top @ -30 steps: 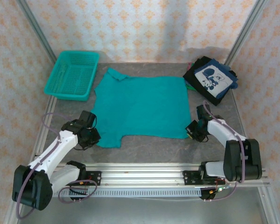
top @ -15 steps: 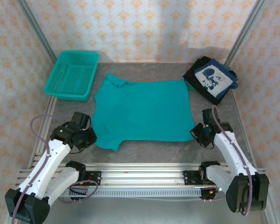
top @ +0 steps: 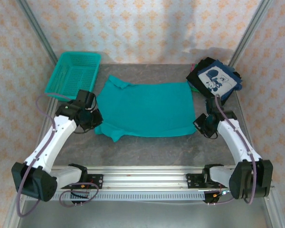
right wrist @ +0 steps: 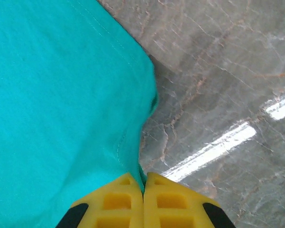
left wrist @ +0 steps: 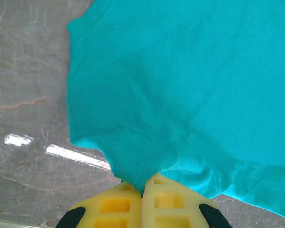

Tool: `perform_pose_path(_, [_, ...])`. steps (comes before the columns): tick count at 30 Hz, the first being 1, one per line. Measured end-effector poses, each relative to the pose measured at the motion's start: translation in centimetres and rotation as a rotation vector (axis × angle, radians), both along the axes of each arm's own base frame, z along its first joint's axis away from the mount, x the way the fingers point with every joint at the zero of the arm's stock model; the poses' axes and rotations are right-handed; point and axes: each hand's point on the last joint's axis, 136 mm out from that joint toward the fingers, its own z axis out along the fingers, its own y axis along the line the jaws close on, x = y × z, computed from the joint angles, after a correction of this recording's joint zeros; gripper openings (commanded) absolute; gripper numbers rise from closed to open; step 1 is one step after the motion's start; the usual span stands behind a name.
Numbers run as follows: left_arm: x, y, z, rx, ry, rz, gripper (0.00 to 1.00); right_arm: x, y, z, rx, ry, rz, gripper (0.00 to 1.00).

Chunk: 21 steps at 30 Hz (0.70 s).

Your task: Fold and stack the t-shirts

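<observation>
Next, my left gripper carries the pinched corner outward and releases it on the teal shirt, since the shirt's flat body lies outward of that gripper.
A teal t-shirt (top: 145,108) lies spread over the middle of the table, its near edge lifted and drawn back toward the far side. My left gripper (top: 92,118) is shut on the shirt's near-left corner (left wrist: 137,178). At the near-right corner my right gripper (top: 203,124) is shut on the hem (right wrist: 140,173). The yellow fingertips (left wrist: 118,199) press together with teal cloth pinched between them. At the back right sits a stack of folded dark t-shirts (top: 214,80), the top one with a white-blue graphic.
A teal mesh basket (top: 73,76) stands at the back left. Bare grey marble table (top: 147,149) shows between the shirt and the metal rail (top: 147,178) at the near edge. Patterned walls and slanted posts close in the sides.
Both arms have moved away from the near edge toward the far side, carrying the shirt's near hem with them. The shirt's visible length has shortened as the near part lifts.
</observation>
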Motion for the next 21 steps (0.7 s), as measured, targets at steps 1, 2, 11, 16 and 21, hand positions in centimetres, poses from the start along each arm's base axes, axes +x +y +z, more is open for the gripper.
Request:
perform_pose_path(1, [0.4, 0.2, 0.0, 0.004, 0.003, 0.003, 0.0, 0.5, 0.0, -0.1, -0.003, 0.004, 0.007, 0.0])
perform_pose_path(2, [0.9, 0.4, 0.1, 0.008, 0.004, 0.003, 0.0, 0.9, 0.0, -0.3, -0.008, 0.011, 0.014, 0.0])
perform_pose_path(11, [4.8, 1.1, 1.2, 0.034, -0.028, -0.032, 0.0, 3.8, -0.4, -1.1, -0.046, 0.038, 0.062, 0.0])
perform_pose_path(16, [6.1, 1.4, 0.8, 0.048, -0.019, -0.051, 0.0, 5.6, -0.5, -1.1, -0.056, 0.035, 0.083, 0.0])
perform_pose_path(21, [7.4, 1.6, 0.5, 0.059, -0.01, -0.072, 0.0, 7.3, -0.5, -1.5, -0.061, 0.042, 0.099, 0.0])
